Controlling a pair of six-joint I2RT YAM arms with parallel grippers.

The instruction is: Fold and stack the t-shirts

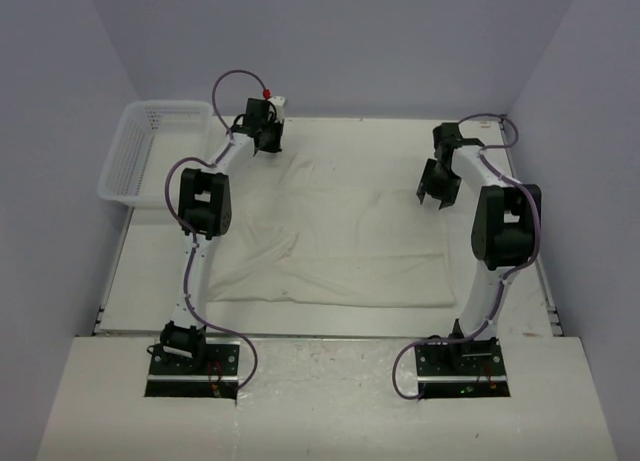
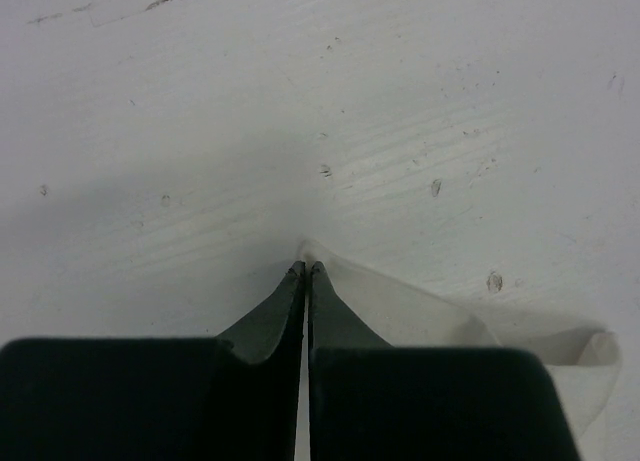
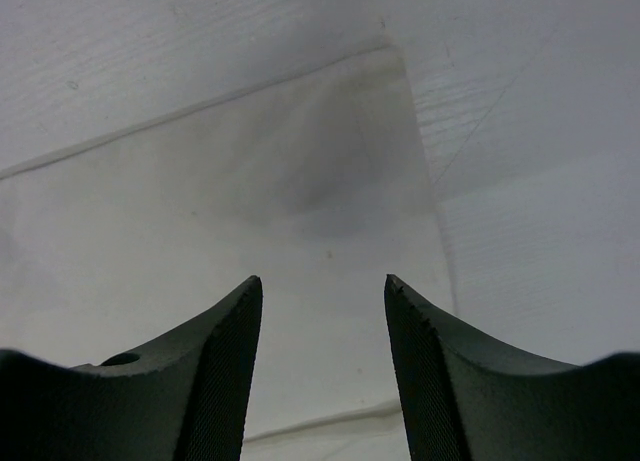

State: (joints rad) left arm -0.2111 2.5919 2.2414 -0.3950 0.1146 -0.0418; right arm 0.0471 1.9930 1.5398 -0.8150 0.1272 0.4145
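Note:
The robot's right gripper needs to reach outward next and lower its open fingers to pinch the shirt's far corner (image 3: 388,61), which lies outward of the gripper and below its fingers.
A white t-shirt (image 1: 330,236) lies spread and wrinkled across the middle of the white table. My left gripper (image 1: 265,141) is at the shirt's far left corner, shut on a pinch of the white cloth (image 2: 420,311) that trails off to the right of the fingertips. My right gripper (image 1: 432,196) is open and empty, hovering over the shirt's far right corner (image 3: 330,211), with the shirt's edge just right of the jaws.
A white mesh basket (image 1: 150,151) stands at the table's far left edge. Bare table (image 1: 400,136) lies beyond the shirt. Purple walls close in behind and at both sides.

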